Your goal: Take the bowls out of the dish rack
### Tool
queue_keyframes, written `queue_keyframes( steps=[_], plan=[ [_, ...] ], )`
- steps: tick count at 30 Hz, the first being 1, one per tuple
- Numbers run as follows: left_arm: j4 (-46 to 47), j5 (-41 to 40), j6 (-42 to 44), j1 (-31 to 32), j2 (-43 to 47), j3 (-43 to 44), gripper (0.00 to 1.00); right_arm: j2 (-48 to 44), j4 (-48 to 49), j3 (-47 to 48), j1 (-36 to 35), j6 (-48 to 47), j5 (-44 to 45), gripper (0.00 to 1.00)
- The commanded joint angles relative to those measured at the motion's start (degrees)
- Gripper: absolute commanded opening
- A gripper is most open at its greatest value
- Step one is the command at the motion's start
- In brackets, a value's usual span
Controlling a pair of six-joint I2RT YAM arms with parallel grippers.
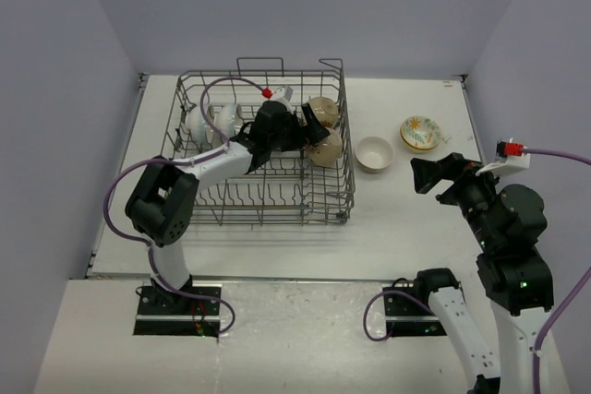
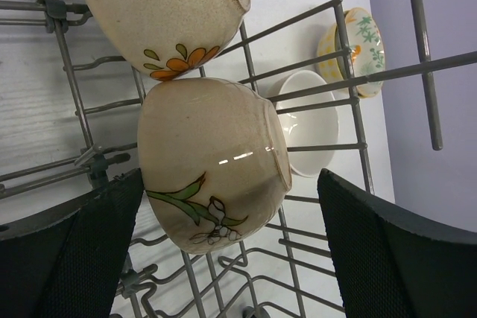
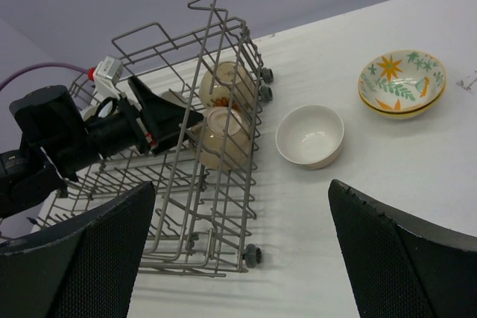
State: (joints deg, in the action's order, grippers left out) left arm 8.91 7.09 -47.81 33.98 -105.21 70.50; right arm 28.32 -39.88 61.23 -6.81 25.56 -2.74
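Observation:
I will move my left gripper to the right in the top view next and close it on the bowl's rim, because the bottom of the leaf-painted tan bowl faces the rack's end.
The grey wire dish rack [image 1: 199, 205] stands left of the table's middle. My left gripper [image 1: 309, 131] reaches into its right end, open. Between its fingers lies a tan bowl [image 2: 212, 161] on its side, painted with a green leaf and a white flower. The left pad [image 2: 97, 243] is close beside the bowl, and the right pad [image 2: 387, 251] is only a little apart from it. A second tan bowl [image 2: 164, 13] with an orange flower lies just behind. White bowls [image 1: 199, 126] stand at the rack's left end. My right gripper [image 1: 425, 174] hangs open over the table, holding nothing.
A plain white bowl [image 1: 374, 154] sits upright on the table just right of the rack. A yellow floral bowl [image 1: 420, 133] sits beyond it. The rack's right wall [image 3: 250, 132] and a small wheel [image 3: 252, 255] stand between the tan bowls and these two.

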Motion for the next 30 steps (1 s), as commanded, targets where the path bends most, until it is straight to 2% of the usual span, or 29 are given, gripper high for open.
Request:
queue_keyframes(
  steps=[1,4,14,26,30],
  plan=[
    [4.7,4.4,-2.0,0.3,-1.1,0.0,0.97,0.1,0.0,1.8,-0.1,-1.1,-0.9,0.99],
    [1.9,4.4,-1.9,0.3,-2.5,1.4,0.97,0.0,0.0,1.7,0.0,-1.1,-0.9,0.99],
    [6.8,6.2,-3.3,0.3,-1.1,-1.2,0.95,0.1,0.2,1.5,0.0,-1.4,-0.6,0.99],
    [10.6,8.1,-3.7,0.3,0.8,-2.6,0.88,1.0,0.9,0.9,0.0,-1.6,-1.8,0.99],
    [12.2,9.5,-4.0,0.3,0.4,-2.6,0.76,1.1,1.4,0.5,-0.1,-1.6,-2.4,0.99]
  ],
)
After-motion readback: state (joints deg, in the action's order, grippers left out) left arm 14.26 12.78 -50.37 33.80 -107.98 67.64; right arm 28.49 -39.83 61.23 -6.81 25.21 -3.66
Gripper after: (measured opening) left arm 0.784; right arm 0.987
